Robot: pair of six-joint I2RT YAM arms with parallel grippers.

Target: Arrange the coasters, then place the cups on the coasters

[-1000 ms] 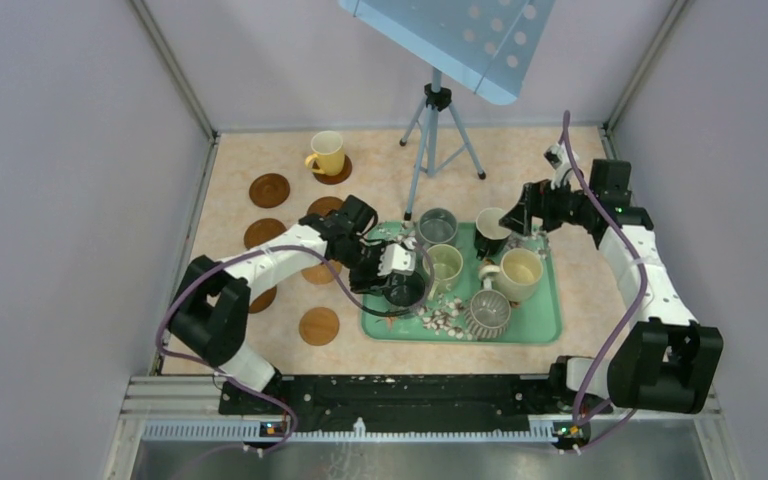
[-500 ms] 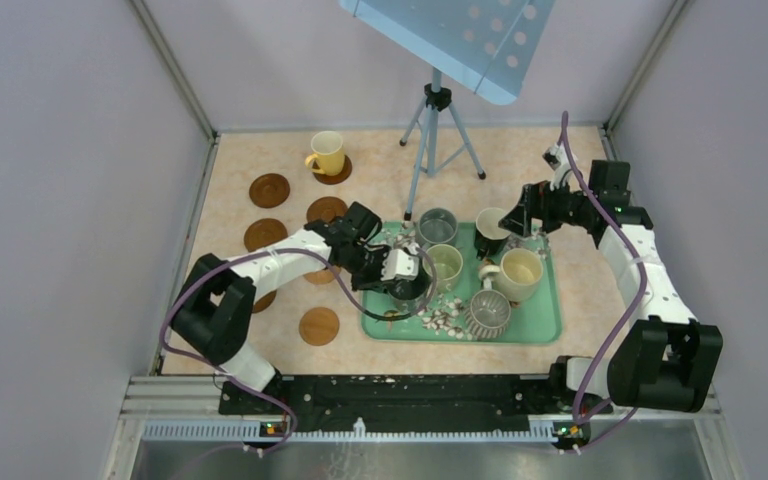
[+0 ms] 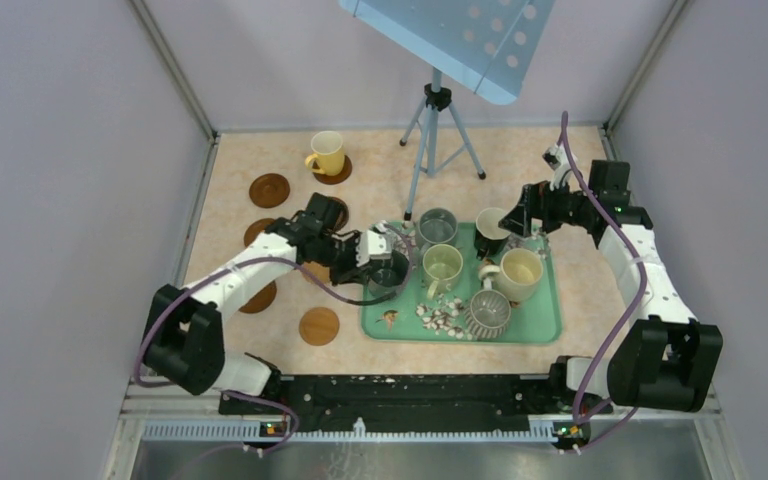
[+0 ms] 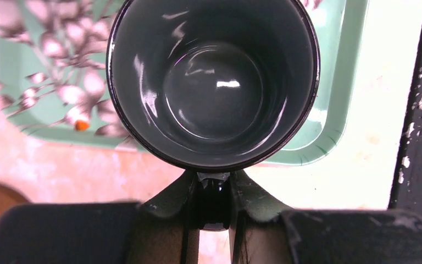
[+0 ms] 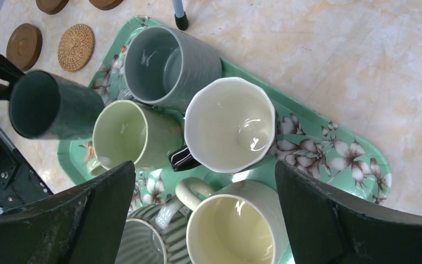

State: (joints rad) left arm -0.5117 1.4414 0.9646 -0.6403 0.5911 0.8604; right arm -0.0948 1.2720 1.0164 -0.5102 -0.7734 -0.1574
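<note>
My left gripper moves outward and down to the bare coaster by the tray's far corner (image 3: 340,212) next and releases the cup there.
My left gripper (image 3: 372,264) (image 4: 214,201) is shut on the handle of the dark green cup (image 3: 390,276) (image 4: 213,82), which hangs upright over the tray's left edge. The grey (image 3: 438,226), pale green (image 3: 443,266), black-and-white (image 3: 491,230), cream (image 3: 518,274) and ribbed grey (image 3: 488,313) cups stand on the green floral tray (image 3: 545,330). On a coaster at the far left sits the yellow cup (image 3: 326,152). Bare coasters (image 3: 269,189) (image 3: 319,326) (image 3: 260,232) lie left of the tray. Above the black-and-white cup, my right gripper (image 3: 516,222) (image 5: 211,220) stands open and holds nothing.
A tripod (image 3: 438,130) stands just behind the tray, under a pale blue perforated panel (image 3: 460,35). Walls close in the table on the left, back and right. My left forearm lies across some of the coasters.
My left gripper has closed on the dark green cup's handle and carried it left and back, from inside the tray to its left edge. The right arm has not moved.
</note>
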